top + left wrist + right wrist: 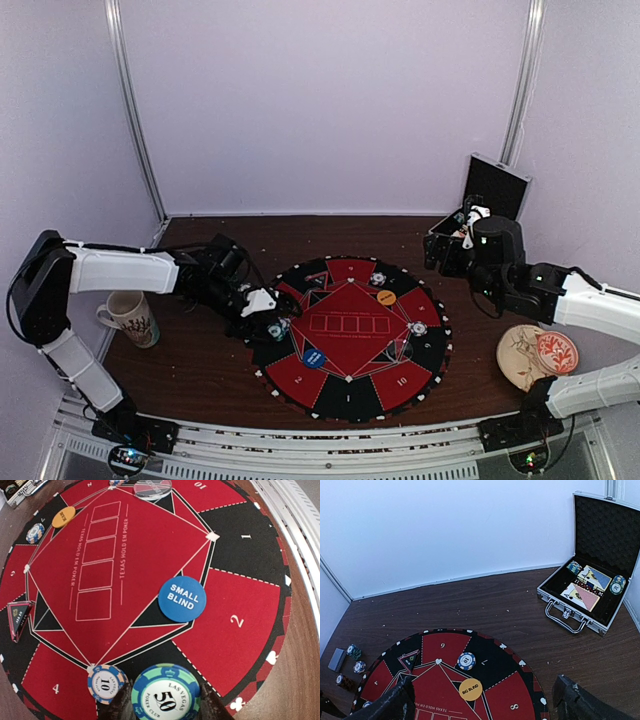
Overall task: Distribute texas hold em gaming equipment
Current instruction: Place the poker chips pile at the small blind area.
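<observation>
The left gripper will next move down toward the SMALL BLIND disc, and then it will release the teal chip beside the blue-edged chip point(106, 683).
My left gripper point(165, 702) is shut on a teal and white 50 poker chip point(165, 695), held low over the round red and black poker mat point(240, 610) at its left rim point(275, 327). A blue-edged 10 chip point(106, 683) lies on the mat just beside the left finger. The blue SMALL BLIND disc point(182, 599) and the orange BIG BLIND disc point(471, 689) rest on the mat, with another 10 chip point(466, 660) near seat 7. My right gripper point(484, 692) hangs open and empty above the mat's far right side.
An open silver-edged case point(565, 615) at the back right holds cards and chips. A few chips point(354, 651) and a card deck point(337, 659) lie off the mat's left side. A patterned mug point(130, 318) stands far left. A wooden coaster point(520, 355) lies far right.
</observation>
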{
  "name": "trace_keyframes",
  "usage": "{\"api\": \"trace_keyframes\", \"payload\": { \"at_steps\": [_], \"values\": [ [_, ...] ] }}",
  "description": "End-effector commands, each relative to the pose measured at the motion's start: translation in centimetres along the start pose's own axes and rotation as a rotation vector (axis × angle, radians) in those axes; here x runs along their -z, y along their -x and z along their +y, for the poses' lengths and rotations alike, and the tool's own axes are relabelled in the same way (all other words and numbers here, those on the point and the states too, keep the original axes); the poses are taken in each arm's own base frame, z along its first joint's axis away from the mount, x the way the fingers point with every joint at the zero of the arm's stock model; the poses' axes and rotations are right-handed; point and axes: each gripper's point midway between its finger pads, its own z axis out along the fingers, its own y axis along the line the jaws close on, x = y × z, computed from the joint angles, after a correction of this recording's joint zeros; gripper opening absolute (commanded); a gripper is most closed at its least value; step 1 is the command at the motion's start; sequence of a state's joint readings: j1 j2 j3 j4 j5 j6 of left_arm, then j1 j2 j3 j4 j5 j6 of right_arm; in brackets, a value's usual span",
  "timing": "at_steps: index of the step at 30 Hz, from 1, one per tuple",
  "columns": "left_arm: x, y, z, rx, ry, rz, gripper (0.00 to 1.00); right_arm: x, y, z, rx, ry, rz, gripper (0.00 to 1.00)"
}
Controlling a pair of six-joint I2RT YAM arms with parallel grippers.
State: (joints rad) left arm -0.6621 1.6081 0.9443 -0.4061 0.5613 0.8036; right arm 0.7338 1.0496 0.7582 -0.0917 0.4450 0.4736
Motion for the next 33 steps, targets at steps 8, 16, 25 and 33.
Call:
{"api": "trace_keyframes", "payload": {
  "at_steps": [8, 16, 25, 33],
  "values": [
    [-2.6, -0.2, -0.5, -0.007, -0.038, 0.010, 0.28, -0.1, 0.3, 0.6, 0.004, 0.018, -0.007, 0.96],
    [-3.4, -0.5, 0.1, 0.008, -0.018, 0.017, 0.28, -0.2, 0.3, 0.7, 0.006, 0.020, -0.004, 0.97],
    [-4.2, -0.8, 0.4, 0.016, -0.014, 0.034, 0.29, -0.2, 0.2, 0.8, 0.008, 0.027, -0.001, 0.97],
    [-4.4, -0.9, 0.3, 0.018, -0.014, 0.042, 0.30, -0.2, 0.1, 0.9, 0.008, 0.028, 0.002, 0.97]
  ]
}}
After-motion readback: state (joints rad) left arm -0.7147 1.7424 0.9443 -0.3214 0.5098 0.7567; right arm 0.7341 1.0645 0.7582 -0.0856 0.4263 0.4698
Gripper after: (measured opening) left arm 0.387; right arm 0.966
